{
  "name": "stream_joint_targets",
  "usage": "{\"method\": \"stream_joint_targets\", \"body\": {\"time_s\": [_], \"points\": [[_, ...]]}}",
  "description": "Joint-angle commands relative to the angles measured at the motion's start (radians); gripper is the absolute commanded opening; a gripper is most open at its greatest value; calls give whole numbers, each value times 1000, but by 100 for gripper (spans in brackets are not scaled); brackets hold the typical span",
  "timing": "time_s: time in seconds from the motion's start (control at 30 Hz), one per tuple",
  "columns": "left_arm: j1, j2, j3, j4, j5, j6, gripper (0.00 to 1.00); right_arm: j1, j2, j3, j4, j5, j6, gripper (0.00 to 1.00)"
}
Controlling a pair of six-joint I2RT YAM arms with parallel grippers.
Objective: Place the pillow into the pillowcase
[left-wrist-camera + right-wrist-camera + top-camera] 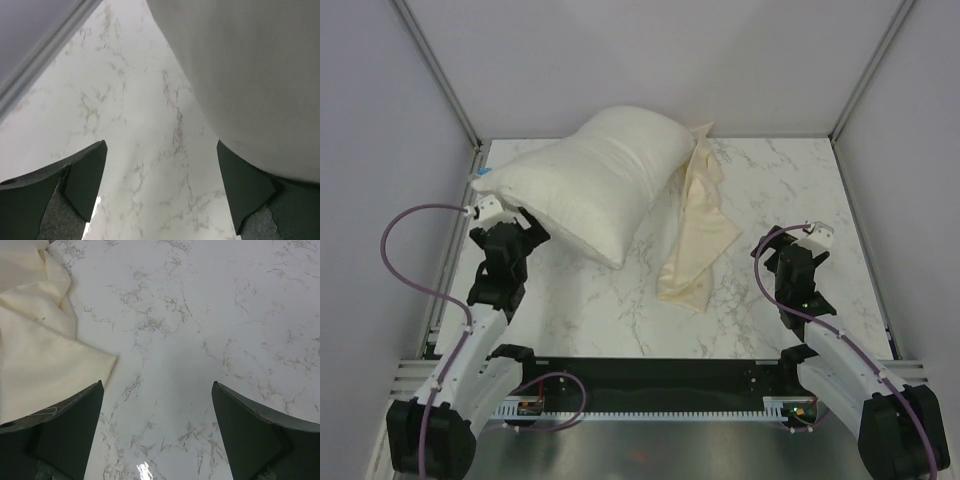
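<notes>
My right gripper moves down next, toward the pillow point(595, 175), onto the pillowcase's pointed corner that sticks out flat onto the marble.
The pillow point(595, 175) is a plump off-white cushion lying at the back left of the marble table, with a small blue tag at its left corner. It fills the upper right of the left wrist view point(250, 75). The pillowcase point(700, 230) is a thin wrinkled cream cloth lying to the pillow's right, partly tucked behind it; it shows in the right wrist view point(35, 345) at the left. My left gripper point(510, 222) is open and empty, just beside the pillow's near left edge. My right gripper point(800, 250) is open and empty, to the right of the pillowcase.
The marble table point(780, 190) is enclosed by grey walls with metal frame posts point(450, 95) at the left and right. A metal rail point(45, 50) runs along the left edge in the left wrist view. Purple cables loop by both arms.
</notes>
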Motion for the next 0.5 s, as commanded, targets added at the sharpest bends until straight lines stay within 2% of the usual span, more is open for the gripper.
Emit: {"method": "stream_joint_targets", "body": {"time_s": [0.0, 0.13, 0.2, 0.4, 0.47], "points": [[2, -141, 35, -389, -109, -361, 100, -2, 5, 7, 46, -25, -7, 98], [0, -345, 71, -483, -59, -475, 100, 0, 17, 11, 45, -26, -7, 98], [0, -417, 129, -508, -22, -462, 100, 0, 22, 14, 45, -28, -10, 98], [0, -318, 392, -702, 64, -376, 100, 0, 34, 13, 53, -36, -1, 98], [0, -307, 400, -759, 21, -441, 100, 0, 46, 19, 53, -43, -1, 98]]}}
